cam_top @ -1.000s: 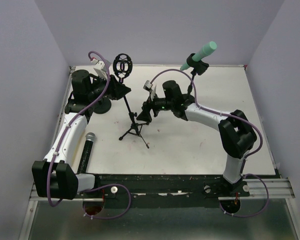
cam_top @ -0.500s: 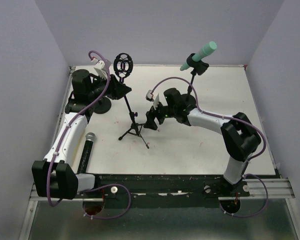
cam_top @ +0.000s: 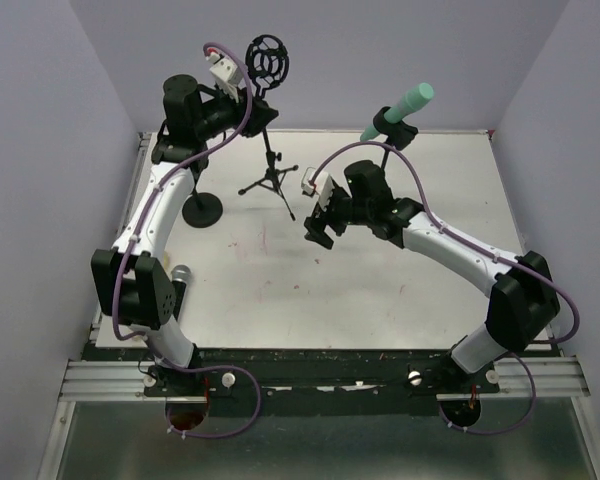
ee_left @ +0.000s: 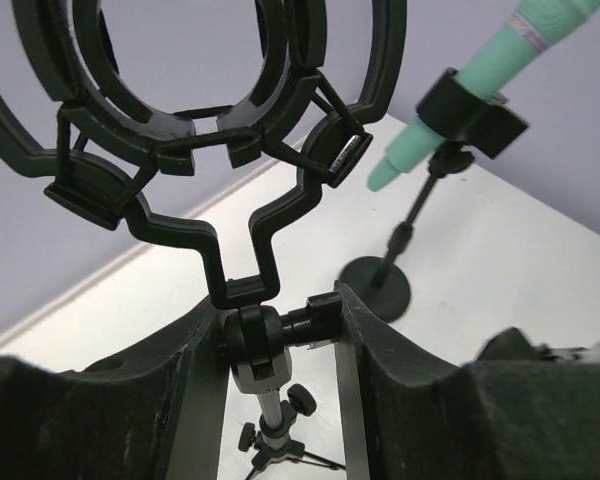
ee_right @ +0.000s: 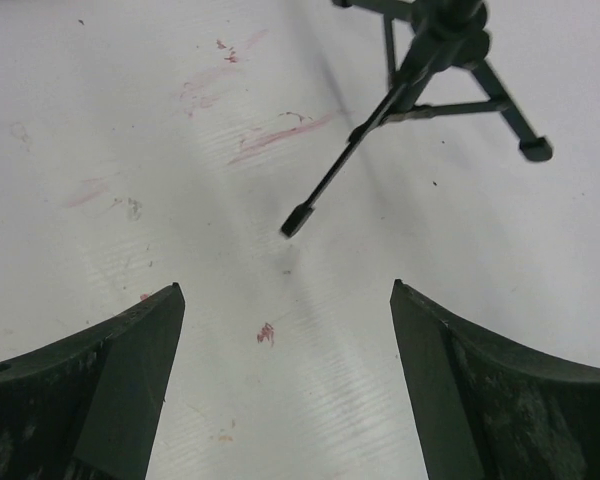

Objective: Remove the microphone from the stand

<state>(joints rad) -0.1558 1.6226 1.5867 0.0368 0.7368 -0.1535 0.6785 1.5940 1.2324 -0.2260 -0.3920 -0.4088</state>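
Observation:
My left gripper lowers toward the bare tabletop below and releases the swivel joint next, since the tripod's legs are spread beneath it and would stand there.
A teal microphone sits tilted in the clip of a thin black stand at the back right; it also shows in the left wrist view. My left gripper is raised and shut on the swivel joint of a black tripod stand, just below its empty ring mount. My right gripper is open and empty, low over the table just right of the tripod's legs. A black microphone with a silver head lies at the near left, mostly hidden by my left arm.
A black round stand base sits on the table at the left. The teal microphone's stand has its own round base. Grey walls close in the white table at the back and both sides.
My left gripper has carried the tripod stand up and toward the back of the table. My right gripper has drawn off to the right, away from the stand, and stays open.

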